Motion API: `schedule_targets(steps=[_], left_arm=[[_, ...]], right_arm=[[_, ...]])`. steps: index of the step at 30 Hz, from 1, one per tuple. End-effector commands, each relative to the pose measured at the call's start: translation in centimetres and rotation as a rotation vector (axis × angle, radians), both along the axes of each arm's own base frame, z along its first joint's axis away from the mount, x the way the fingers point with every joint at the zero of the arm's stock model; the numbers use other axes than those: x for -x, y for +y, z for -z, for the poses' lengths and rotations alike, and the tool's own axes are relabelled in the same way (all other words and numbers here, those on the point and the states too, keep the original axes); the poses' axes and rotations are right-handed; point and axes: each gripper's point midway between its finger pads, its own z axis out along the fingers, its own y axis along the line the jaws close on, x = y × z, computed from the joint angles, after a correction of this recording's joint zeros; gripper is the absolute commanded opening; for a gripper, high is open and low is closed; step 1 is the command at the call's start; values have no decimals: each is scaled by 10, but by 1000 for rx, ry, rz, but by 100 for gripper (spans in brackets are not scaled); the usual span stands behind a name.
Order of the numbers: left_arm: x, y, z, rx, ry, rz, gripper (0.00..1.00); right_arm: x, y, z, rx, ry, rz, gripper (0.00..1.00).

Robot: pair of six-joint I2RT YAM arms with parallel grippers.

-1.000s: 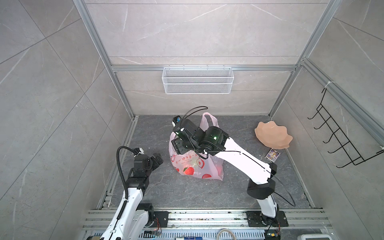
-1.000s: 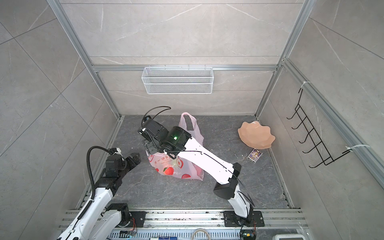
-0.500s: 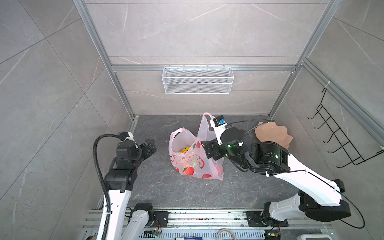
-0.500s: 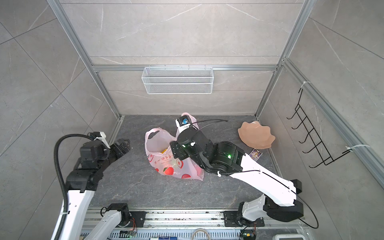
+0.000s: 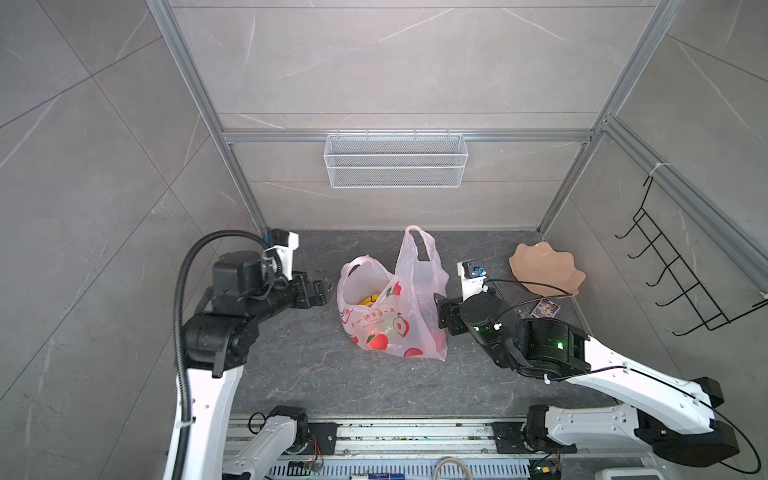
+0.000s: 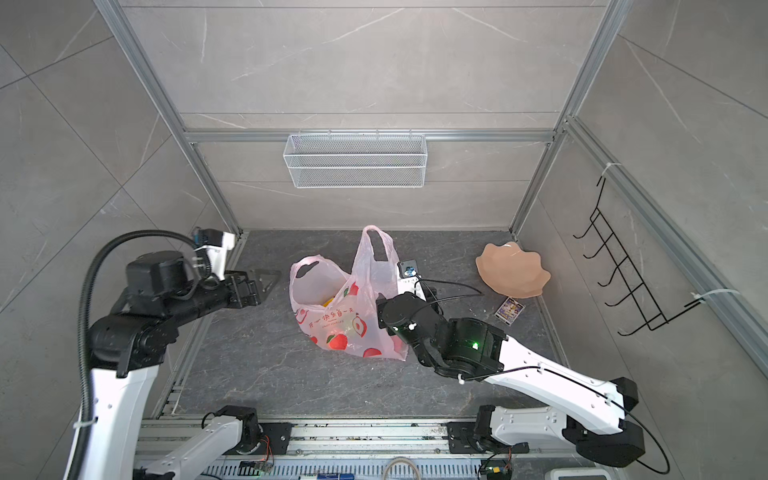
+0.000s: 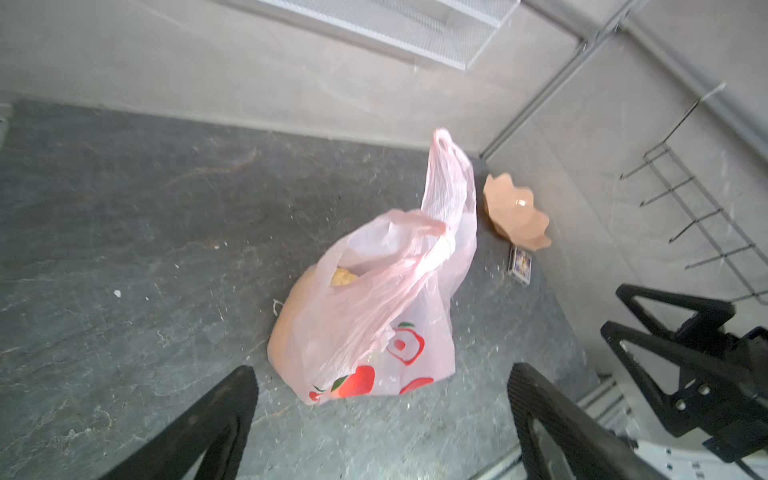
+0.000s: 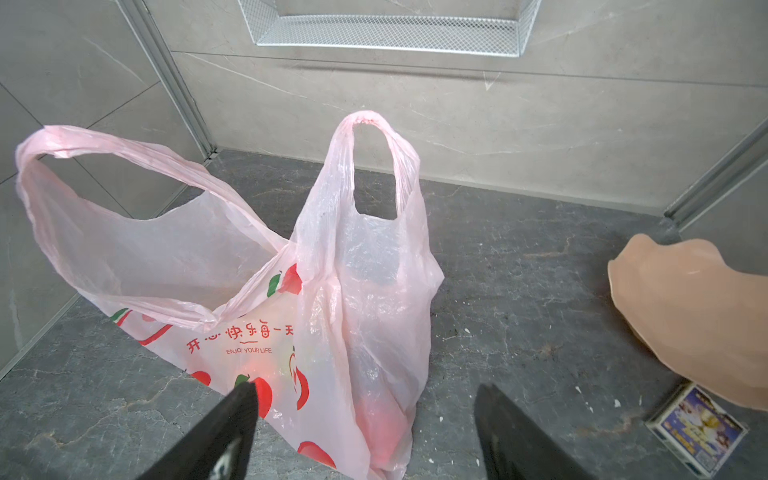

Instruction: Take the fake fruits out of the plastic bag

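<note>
The left gripper lowers its open fingers outward onto the film standing up at the bag's near rim [image 5: 345, 280] [image 7: 385, 268] next, as it lies below, farther out from my base.
The pink plastic bag [image 5: 390, 307] [image 6: 349, 316] stands mid-floor, mouth open, both loop handles up. Of the fake fruits, a yellow one [image 5: 370, 300] shows in the mouth in both top views. The left wrist view shows a beige lumpy one [image 7: 344, 276] there. A red one [image 8: 380, 419] shows through the film in the right wrist view. My left gripper [image 5: 322, 289] [image 7: 382, 374] is open, just left of the bag and apart from it. My right gripper [image 5: 441, 315] [image 8: 368, 388] is open at the bag's right side, holding nothing.
A peach wavy-edged dish [image 5: 544, 270] lies at the back right with a small printed box [image 5: 545, 308] beside it. A white wire basket [image 5: 395, 160] hangs on the back wall. A black hook rack [image 5: 681, 282] is on the right wall.
My right arm has swung from over the bag's left side round to its right side, its jaws widening. My left arm has risen and moved in toward the bag.
</note>
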Motion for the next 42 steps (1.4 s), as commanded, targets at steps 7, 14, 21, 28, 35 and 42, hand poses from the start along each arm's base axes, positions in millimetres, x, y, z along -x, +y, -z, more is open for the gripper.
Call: schedule_targets(steps=[7, 14, 21, 28, 35, 42], left_arm=[[-48, 14, 44, -450, 96, -188, 97], [-69, -4, 54, -439, 108, -163, 93], [-85, -12, 70, -354, 182, -255, 62], [-81, -12, 80, -284, 178, -285, 28], [-70, -16, 77, -215, 150, -258, 12], [-65, -19, 76, -194, 156, -232, 0]], right_arm=[[-1, -4, 18, -26, 24, 55, 84], [-3, -4, 25, -11, 25, 69, 84], [-25, -4, 38, -60, 128, 157, 86], [-71, 10, 21, -85, 158, 187, 86], [-121, 52, 17, -60, 156, 171, 85], [-167, 67, 28, -40, 190, 224, 82]])
